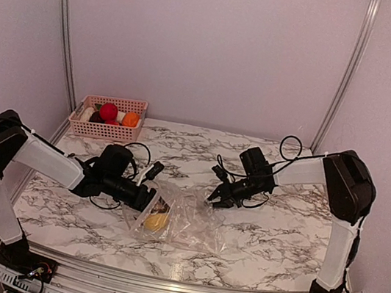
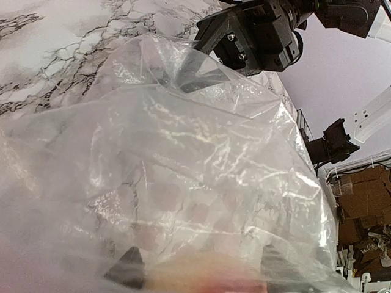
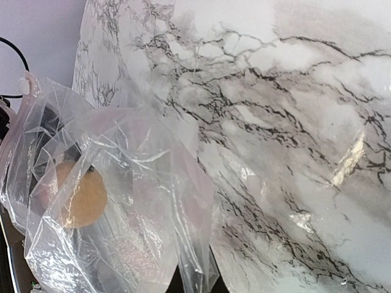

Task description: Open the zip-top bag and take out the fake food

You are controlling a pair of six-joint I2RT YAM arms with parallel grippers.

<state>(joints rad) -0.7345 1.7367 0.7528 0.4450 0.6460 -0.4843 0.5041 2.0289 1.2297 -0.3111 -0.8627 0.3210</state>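
Observation:
The left gripper lifts outward from the bag next, then goes down over the basket's far side [image 1: 111,109], since more fake food lies in the basket.
The zip-top bag [image 1: 184,219] lies crumpled at the table's front centre. It fills the left wrist view [image 2: 183,152] and the left of the right wrist view [image 3: 116,207]. My left gripper [image 1: 148,202] reaches into the bag. Its fingertips [image 2: 128,268] show through the plastic, closed on a yellow-orange fake food [image 2: 201,274], which also shows from above [image 1: 156,221] and in the right wrist view [image 3: 79,195]. My right gripper [image 1: 215,198] is shut on the bag's right edge and holds it raised; it also shows in the left wrist view [image 2: 244,36]. More fake food, red [image 1: 109,111], orange [image 1: 131,118] and white, lies in the basket.
A pink slotted basket [image 1: 79,127] stands at the back left corner against the wall. Metal frame posts rise at the back left and back right. Marble tabletop [image 1: 277,241] extends to the right of the bag.

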